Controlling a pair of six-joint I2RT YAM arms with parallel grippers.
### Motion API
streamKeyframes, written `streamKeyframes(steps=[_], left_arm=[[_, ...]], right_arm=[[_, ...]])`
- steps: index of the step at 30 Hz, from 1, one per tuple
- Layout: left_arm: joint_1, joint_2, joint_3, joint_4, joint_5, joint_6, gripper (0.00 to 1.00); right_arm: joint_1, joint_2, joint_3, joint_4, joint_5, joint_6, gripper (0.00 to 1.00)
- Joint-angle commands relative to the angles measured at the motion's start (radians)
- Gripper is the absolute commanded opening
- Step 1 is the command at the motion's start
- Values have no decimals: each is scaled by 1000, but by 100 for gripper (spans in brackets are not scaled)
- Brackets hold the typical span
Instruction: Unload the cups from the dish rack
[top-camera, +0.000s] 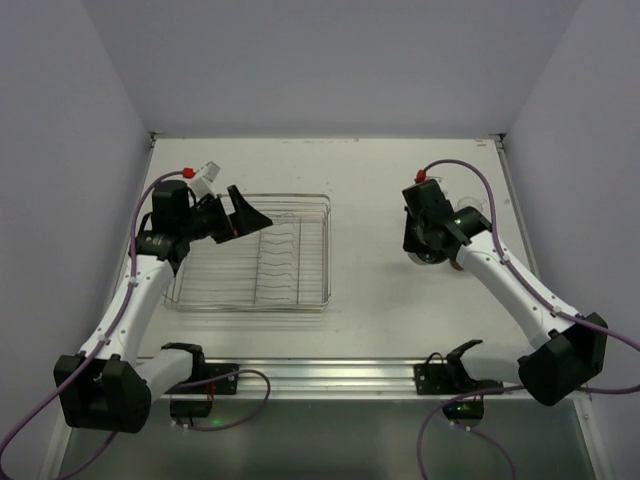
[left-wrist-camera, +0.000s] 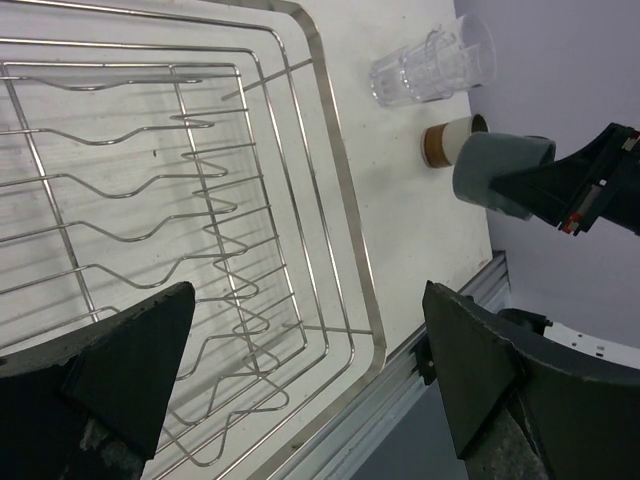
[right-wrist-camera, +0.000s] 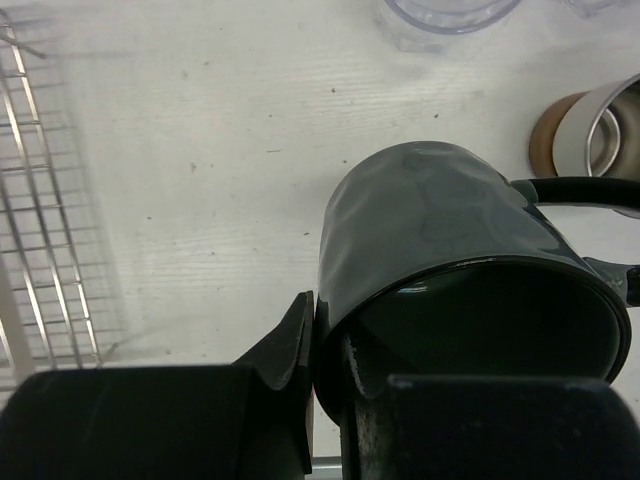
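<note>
My right gripper should lower the dark grey-green mug next onto the clear, bare table between the rack (top-camera: 255, 258) and the cream cup.
The silver wire dish rack (top-camera: 255, 258) lies left of centre, and no cup shows inside it (left-wrist-camera: 330, 180). My left gripper (top-camera: 250, 215) hovers over its far left part, open with nothing between the fingers (left-wrist-camera: 308, 300). My right gripper (right-wrist-camera: 325, 320) is shut on the rim wall of the dark grey-green mug (right-wrist-camera: 440, 230), one finger outside and one inside. The mug (left-wrist-camera: 495, 170) is held tilted at the right of the table, beside the cream cup with a brown band (left-wrist-camera: 450, 140). Clear tumblers (left-wrist-camera: 430, 65) stand just beyond the cream cup.
The rack's near right corner (left-wrist-camera: 370, 350) sits close to the metal rail (top-camera: 330, 375) along the table's front edge. White walls close in the table on the left, back and right. The rack's edge (right-wrist-camera: 40, 200) shows at the left of the right wrist view.
</note>
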Motion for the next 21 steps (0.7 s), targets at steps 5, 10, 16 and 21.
streamKeyframes(steps=[5,10,16,21], left_arm=[[-2,-8,53,-92,-57,46,100],[-2,-24,61,-121,-69,52,100],[0,-30,76,-164,-81,72,100],[-2,-36,76,-182,-95,89,100]], right_arm=[[2,70,-32,37,103,13,0],[-1,144,-47,98,85,8,0],[-29,234,-64,173,11,-10,0],[-46,277,-75,206,-31,-17,0]])
